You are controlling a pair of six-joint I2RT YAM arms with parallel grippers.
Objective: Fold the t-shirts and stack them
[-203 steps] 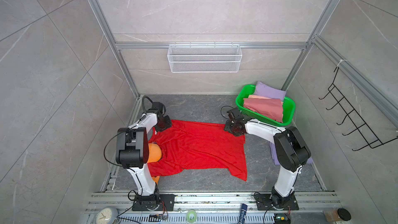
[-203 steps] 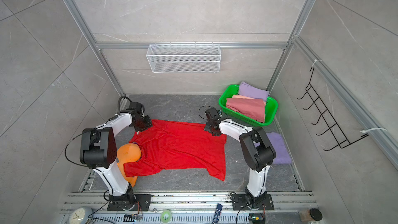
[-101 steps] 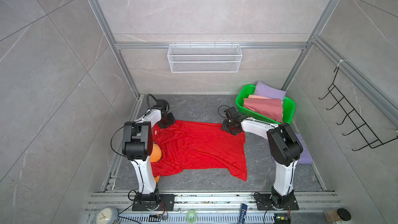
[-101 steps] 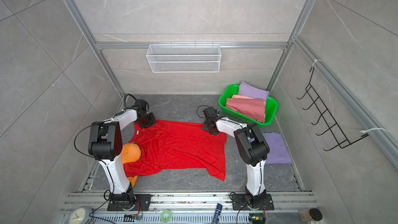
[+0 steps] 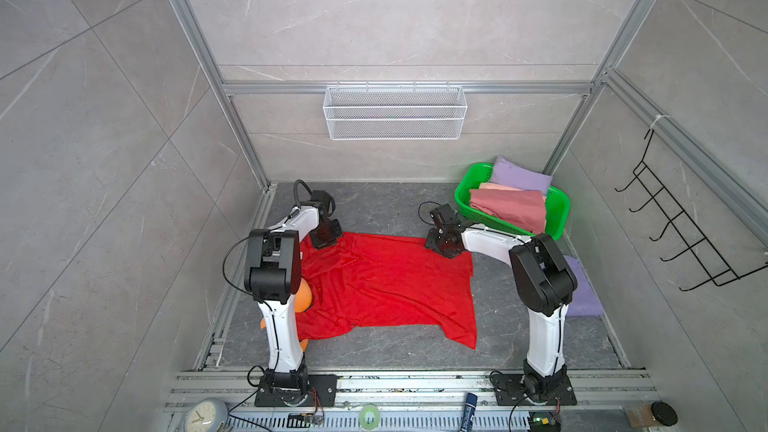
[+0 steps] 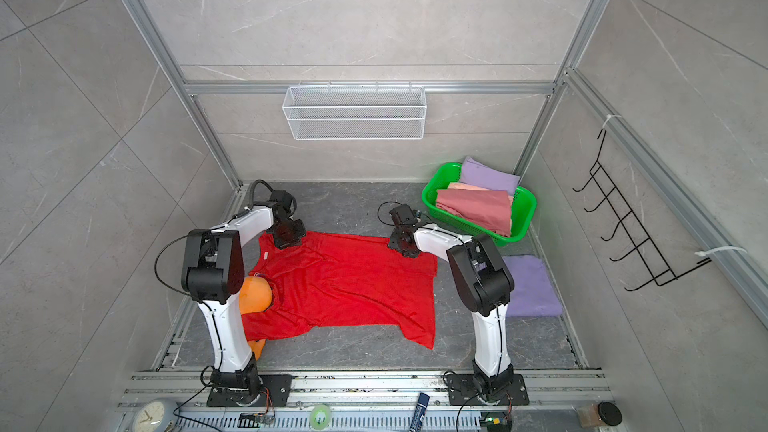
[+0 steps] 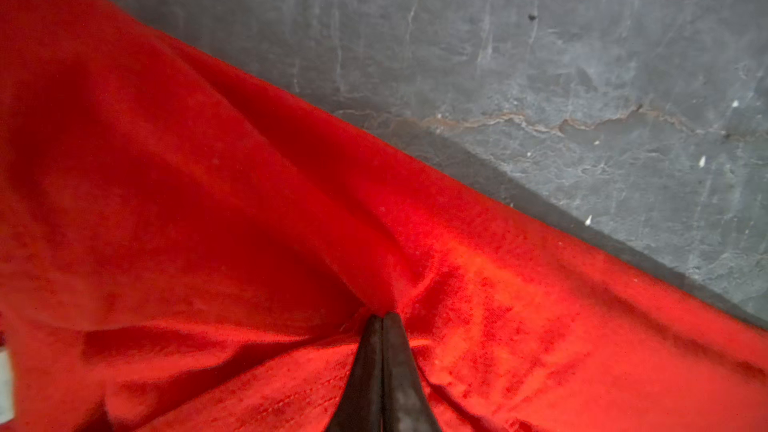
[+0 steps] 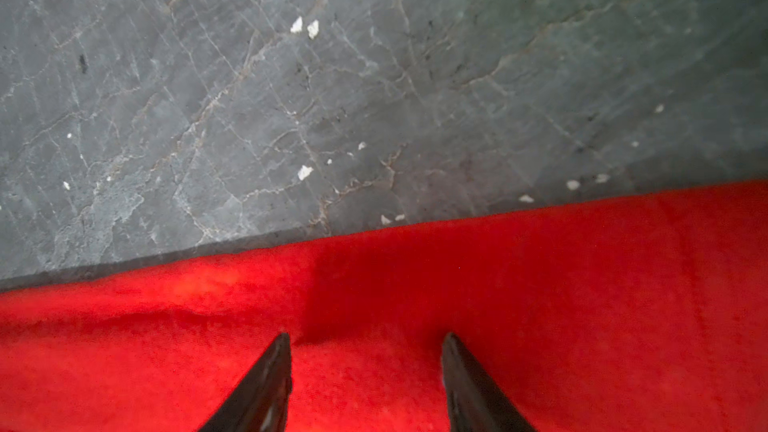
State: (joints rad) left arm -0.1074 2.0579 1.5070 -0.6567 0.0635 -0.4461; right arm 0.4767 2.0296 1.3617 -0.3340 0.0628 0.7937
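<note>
The gathered cloth inside the t-shirt's far edge (image 5: 343,247) (image 7: 385,292) goes up with my left gripper next, then comes free as it opens, since creases fan out from its shut fingers.
A bright red t-shirt (image 5: 386,284) (image 6: 349,280) lies spread flat on the grey floor. My left gripper (image 5: 326,243) (image 6: 287,243) is at its far left corner. In the left wrist view this gripper (image 7: 382,315) is shut, with folds of the red cloth (image 7: 208,201) gathered at its tips. My right gripper (image 5: 440,245) (image 6: 401,249) is at the far right corner. In the right wrist view it (image 8: 365,336) stands open, tips down on the red cloth (image 8: 540,305) just inside the hem.
A green basket (image 5: 461,197) (image 6: 428,197) at the back right holds dusty rose (image 5: 511,207), peach (image 5: 494,187) and lavender (image 5: 519,176) t-shirts. A folded lavender t-shirt (image 6: 530,288) lies by the right arm. An orange plush toy (image 6: 253,295) pokes out at the red t-shirt's left edge.
The left gripper's jaws have closed on the red cloth. The right gripper has shifted slightly left along the far hem and stayed open. Both arms' elbows have swung forward.
</note>
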